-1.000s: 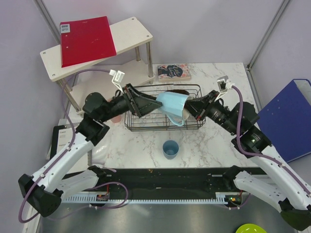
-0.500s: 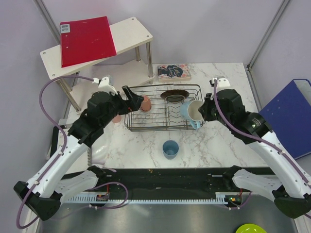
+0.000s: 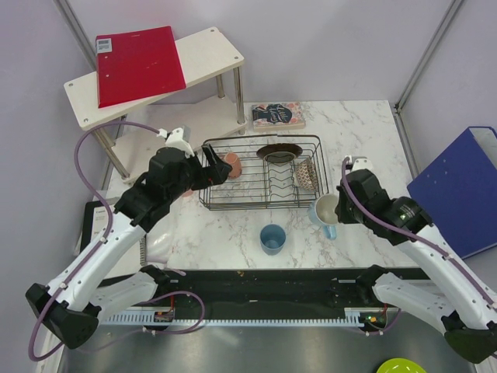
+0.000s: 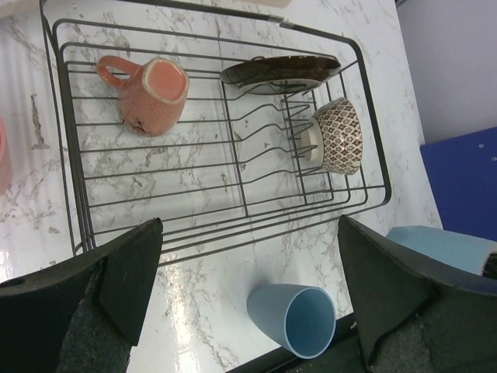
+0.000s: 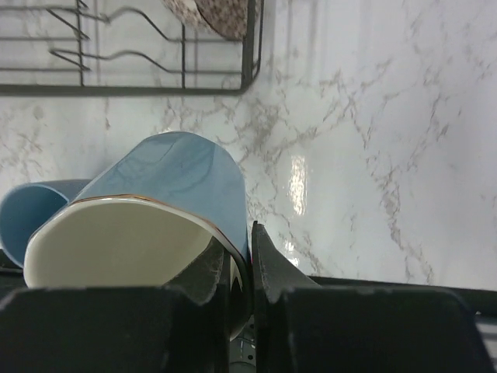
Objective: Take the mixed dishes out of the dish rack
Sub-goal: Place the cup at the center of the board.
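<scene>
I need to move my right gripper over to its left in the top view, set the mug down on bare marble beside the blue cup (image 3: pixel 272 238) below and let go.
The dish rack (image 3: pixel 208 177) of dark wire stands mid-table. It holds a salmon-pink mug (image 3: pixel 231 165) lying at its left end, a dark red-brown plate (image 3: pixel 279 151) at the back and a red-speckled bowl (image 3: pixel 307 175) at its right. My left gripper (image 3: pixel 210 167) hovers open over the left end with nothing between its fingers. In front of the rack a blue cup (image 3: pixel 272 238) stands on the marble. To its right, my right gripper (image 3: pixel 335 214) is shut on the rim of the light-blue mug (image 3: pixel 326 211), whose cream inside (image 5: pixel 116 245) faces the right wrist camera. It does not rest on the table.
A white two-tier shelf (image 3: pixel 210 47) carrying a red folder (image 3: pixel 140 66) stands at the back left. A book (image 3: pixel 277 115) lies behind the rack. A blue binder (image 3: pixel 458 186) is off the table's right edge, and a lime-green dish (image 3: pixel 400 366) sits at the bottom right.
My right arm carried the light-blue mug from above the rack to just off the rack's front right corner, still held above the table. The left gripper drew back to the rack's left end.
</scene>
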